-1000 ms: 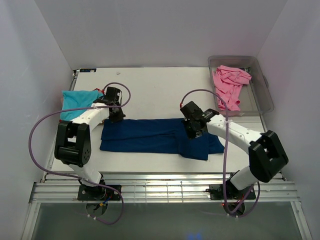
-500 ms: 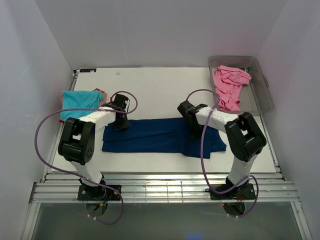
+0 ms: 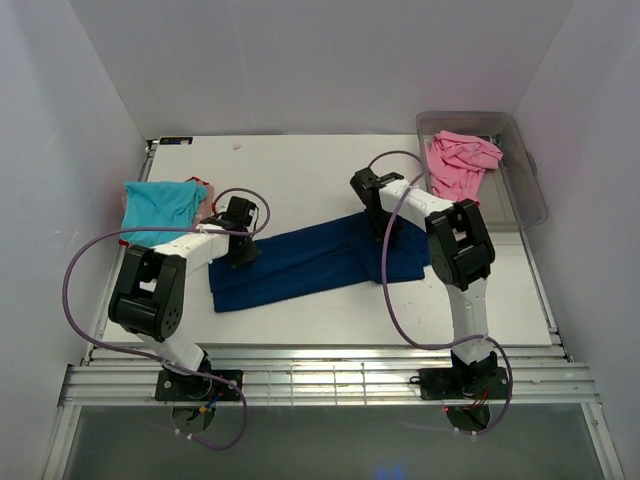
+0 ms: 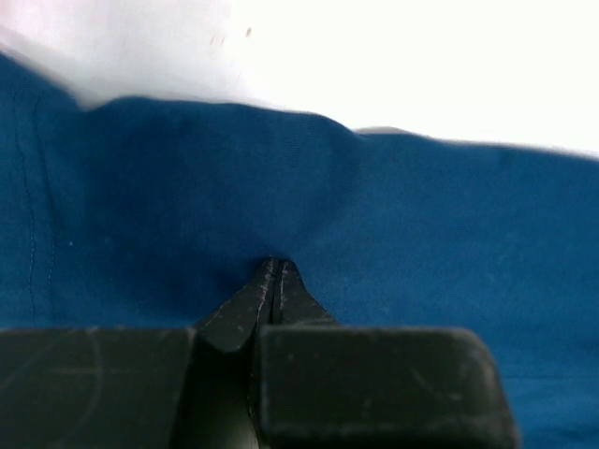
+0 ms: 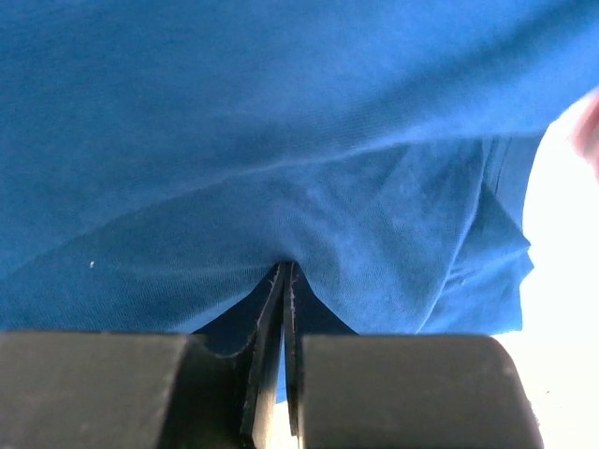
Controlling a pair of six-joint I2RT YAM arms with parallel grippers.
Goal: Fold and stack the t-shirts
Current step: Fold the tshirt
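The navy t-shirt lies crosswise, so my left gripper will drag it back and to the right in the top view, onto the near middle of the tabletop, and let go of it.
A navy blue t-shirt [image 3: 310, 262] lies as a long folded strip across the middle of the table, slanting up toward the right. My left gripper [image 3: 243, 253] is shut on its cloth near the left end; in the left wrist view the fingertips [image 4: 276, 268] pinch a pucker of navy fabric [image 4: 421, 215]. My right gripper [image 3: 384, 222] is shut on the shirt's far right part, and in the right wrist view the closed tips [image 5: 285, 273] bite into blue cloth [image 5: 234, 140]. A turquoise t-shirt [image 3: 160, 205] lies folded at the left edge. A pink t-shirt [image 3: 458, 165] is crumpled in the tub.
The clear plastic tub [image 3: 530, 190] stands at the back right corner, close to the right arm's forearm. White walls close in the table on the left, back and right. A purple cable loops from each arm over the table.
The right gripper has drawn the shirt's right end away from me toward the back. The left gripper has shifted slightly right with its end. The strip now lies slanted instead of level.
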